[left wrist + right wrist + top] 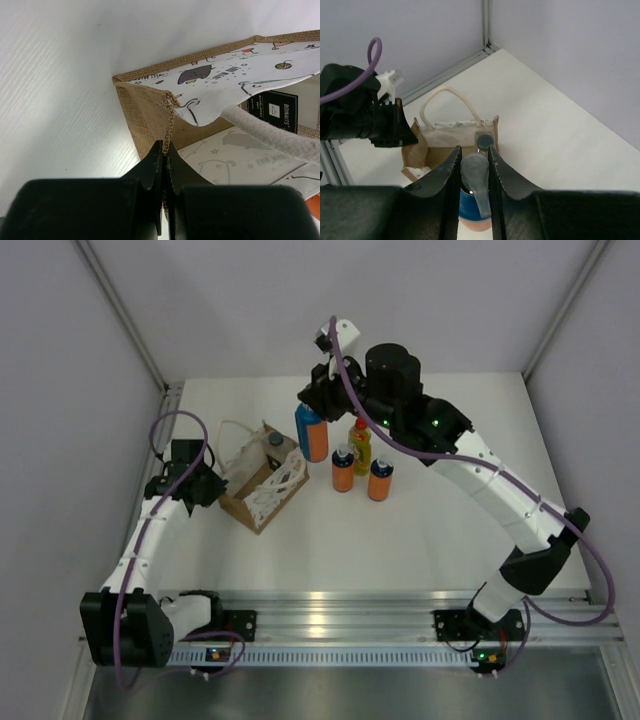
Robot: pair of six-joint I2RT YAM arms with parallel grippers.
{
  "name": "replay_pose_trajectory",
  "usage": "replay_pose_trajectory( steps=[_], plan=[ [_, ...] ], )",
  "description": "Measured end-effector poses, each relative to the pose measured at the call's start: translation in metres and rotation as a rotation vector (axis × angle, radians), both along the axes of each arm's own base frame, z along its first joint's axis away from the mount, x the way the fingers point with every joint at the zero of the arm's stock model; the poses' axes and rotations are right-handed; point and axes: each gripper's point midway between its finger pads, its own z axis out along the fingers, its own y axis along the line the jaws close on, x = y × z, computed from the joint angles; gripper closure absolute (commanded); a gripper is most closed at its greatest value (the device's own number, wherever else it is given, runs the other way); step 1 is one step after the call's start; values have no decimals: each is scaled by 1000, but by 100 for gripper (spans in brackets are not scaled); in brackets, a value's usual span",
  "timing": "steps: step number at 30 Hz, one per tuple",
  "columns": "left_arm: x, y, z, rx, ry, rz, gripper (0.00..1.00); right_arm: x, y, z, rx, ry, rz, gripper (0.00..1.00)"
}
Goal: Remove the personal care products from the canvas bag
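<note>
My right gripper moves back and down to the bare tabletop before the standing bottles next. It then releases the cap, since the bottle hangs clear of the bag [262, 483].
The tan canvas bag [262, 483] stands left of centre with white cord handles [232, 430]. My left gripper [215, 485] is shut on the bag's near corner edge [169, 125]. My right gripper [318, 400] is shut on the pale cap [476, 170] of an orange-and-blue bottle [312, 433], held just right of the bag. A dark round cap [484, 141] of the whitish bottle [273, 441] shows inside the bag. The yellow bottle with red cap [360, 445] and two orange-and-blue bottles [343, 469] [380, 480] stand on the table to the right.
The white table [430, 550] is walled at the left, back and right. A metal rail [330, 610] runs along the near edge. The left arm's black wrist [362, 117] shows beside the bag in the right wrist view.
</note>
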Motion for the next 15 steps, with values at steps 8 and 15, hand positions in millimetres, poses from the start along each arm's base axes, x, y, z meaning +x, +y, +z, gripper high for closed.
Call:
replay_pose_trajectory(
  steps=[8,15],
  plan=[
    [0,-1,0,-5,1,-5,100,-17,-29,-67,-112,68,-27,100],
    [0,-3,-2,-13,6,-16,100,-25,-42,-141,-210,144,-28,100]
  ],
)
